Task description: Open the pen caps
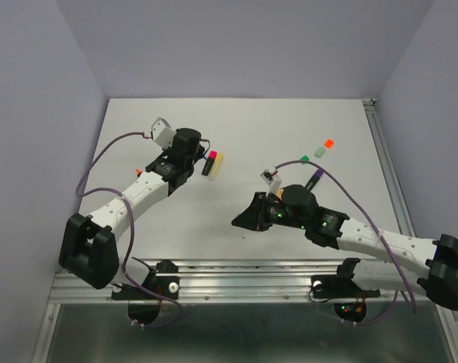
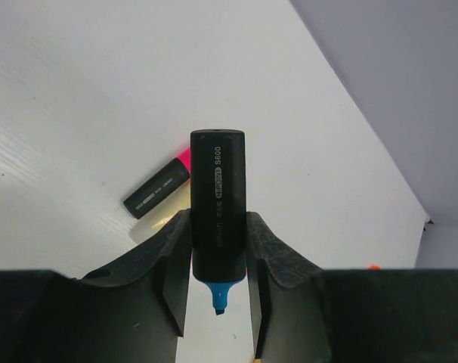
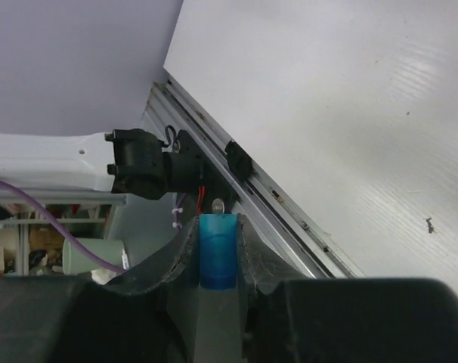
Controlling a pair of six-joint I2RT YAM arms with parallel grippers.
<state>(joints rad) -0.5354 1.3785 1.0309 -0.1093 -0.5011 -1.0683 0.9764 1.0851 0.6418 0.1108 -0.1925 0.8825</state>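
Note:
The highlighter's blue tip is uncapped. My left gripper will next move down and to the left in the overhead view, away from the pink-ended pen, onto open table point(image 2: 131, 145).
My left gripper point(image 2: 218, 227) is shut on a black highlighter body point(image 2: 217, 181), whose bare blue tip point(image 2: 220, 296) points back toward the wrist. My right gripper point(image 3: 218, 227) is shut on a blue pen cap point(image 3: 218, 253), held near the table's front rail. In the top view the left gripper point(image 1: 195, 156) is at the back left and the right gripper point(image 1: 240, 221) is at the centre front, well apart. A black pen with a pink end point(image 2: 157, 189) lies on the table just beyond the left fingers, beside a pale yellow one point(image 1: 218, 161).
Loose green point(image 1: 304, 157), mint point(image 1: 318, 151) and orange point(image 1: 329, 142) caps lie at the back right. A purple-ended pen point(image 1: 314, 180) lies next to the right arm. The aluminium rail point(image 1: 244, 268) runs along the near edge. Purple walls enclose the table.

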